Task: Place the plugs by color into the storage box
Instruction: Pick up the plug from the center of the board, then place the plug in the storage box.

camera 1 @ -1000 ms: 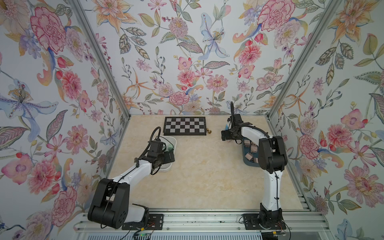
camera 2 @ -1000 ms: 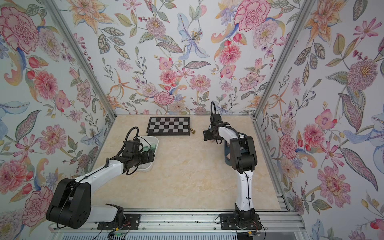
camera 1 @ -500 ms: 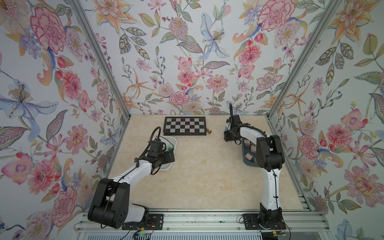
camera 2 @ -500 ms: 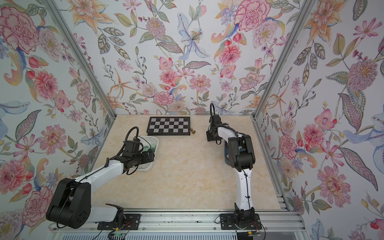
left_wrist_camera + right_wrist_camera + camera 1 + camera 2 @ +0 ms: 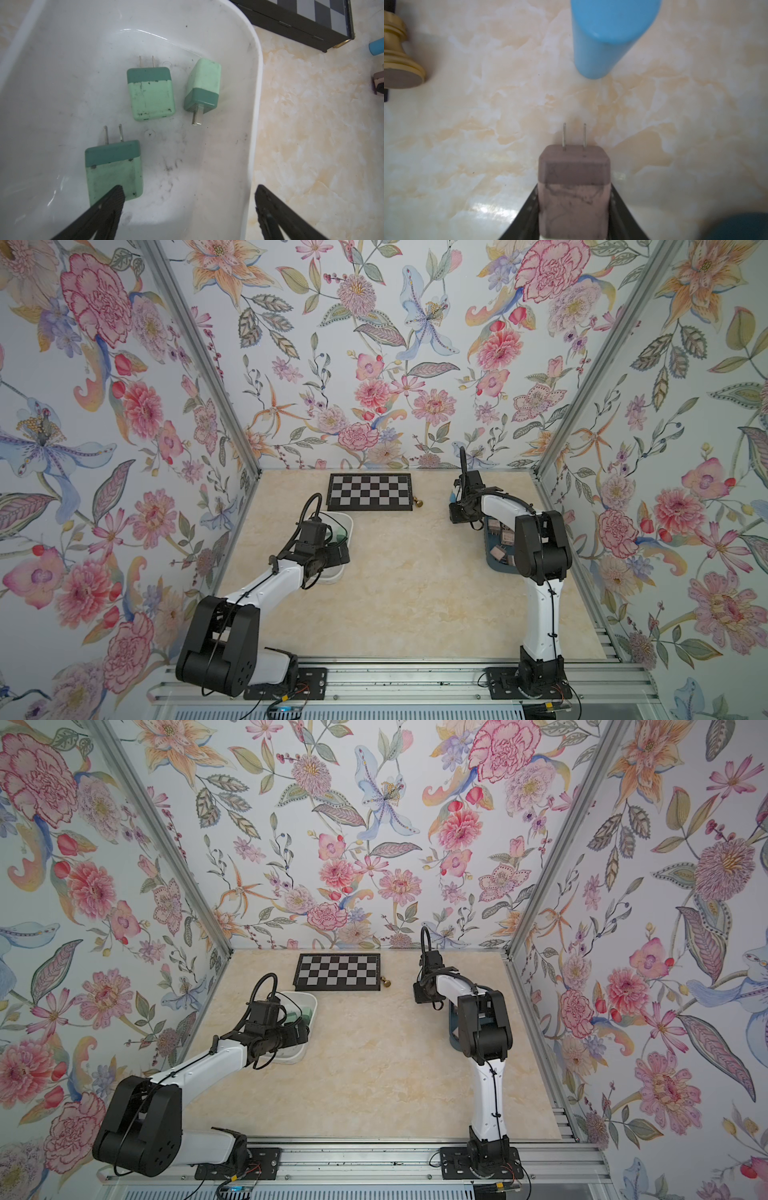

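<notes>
The robot's right gripper will next move across over the blue tray point(image 5: 490, 564) of pink plugs beside it, on the side away from the chessboard, and release the matching plug.
Three mint green plugs point(image 5: 151, 93) point(image 5: 202, 86) point(image 5: 113, 166) lie in the white storage box point(image 5: 256, 104), which stands at the left in both top views point(image 5: 348, 521) point(image 5: 312, 1006). My left gripper point(image 5: 189, 188) hangs open over this box with nothing between its fingers. My right gripper point(image 5: 574, 187) is shut on a dusty pink plug point(image 5: 573, 172), prongs pointing forward, low over the table at the back right point(image 5: 458, 514). Several more pink plugs point(image 5: 496, 551) lie in a blue tray point(image 5: 490, 564), partly hidden by the right arm.
A light blue cylinder point(image 5: 608, 35) stands just ahead of the held plug. A brass chess piece point(image 5: 396, 62) point(image 5: 418, 502) sits beside a black chessboard point(image 5: 370, 491) at the back. Flowered walls close in the table on three sides.
My right gripper has gone from open to shut on the pink plug, with the arm barely shifting. The left arm has not moved.
</notes>
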Motion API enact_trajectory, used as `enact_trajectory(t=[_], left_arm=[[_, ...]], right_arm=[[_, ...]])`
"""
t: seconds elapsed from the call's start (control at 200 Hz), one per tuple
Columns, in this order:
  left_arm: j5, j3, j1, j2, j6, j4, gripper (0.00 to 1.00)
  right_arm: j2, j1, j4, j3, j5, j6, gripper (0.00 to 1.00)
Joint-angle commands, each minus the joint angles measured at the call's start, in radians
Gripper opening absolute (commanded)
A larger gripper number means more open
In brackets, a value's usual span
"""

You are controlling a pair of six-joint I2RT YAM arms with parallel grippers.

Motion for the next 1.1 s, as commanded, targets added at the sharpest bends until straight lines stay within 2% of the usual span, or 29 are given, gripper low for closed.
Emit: enact_trajectory(t=[0.0, 0.18, 0.32, 0.595, 0.836, 1.096], left_arm=[[0.001, -0.004, -0.005, 0.004, -0.011, 0.006, 0.99], [0.003, 0.0, -0.005, 0.004, -0.013, 0.009, 0.99], [0.009, 0.002, -0.006, 0.001, -0.02, 0.014, 0.99], [0.009, -0.001, -0.009, -0.007, -0.025, 0.015, 0.99], [0.009, -0.004, -0.014, -0.012, -0.029, 0.017, 0.99], [0.006, -0.003, -0.015, -0.012, -0.029, 0.012, 0.99]], right_arm=[[-0.132, -0.016, -0.017, -0.026, 0.004, 0.027, 0.13], [-0.263, -0.059, -0.045, -0.094, 0.008, 0.05, 0.13], [-0.355, -0.106, -0.068, -0.161, 0.015, 0.068, 0.09], [-0.455, -0.19, -0.088, -0.311, 0.029, 0.091, 0.08], [-0.392, -0.224, -0.089, -0.38, 0.028, 0.1, 0.09], [-0.268, -0.224, -0.088, -0.35, 0.003, 0.098, 0.12]])
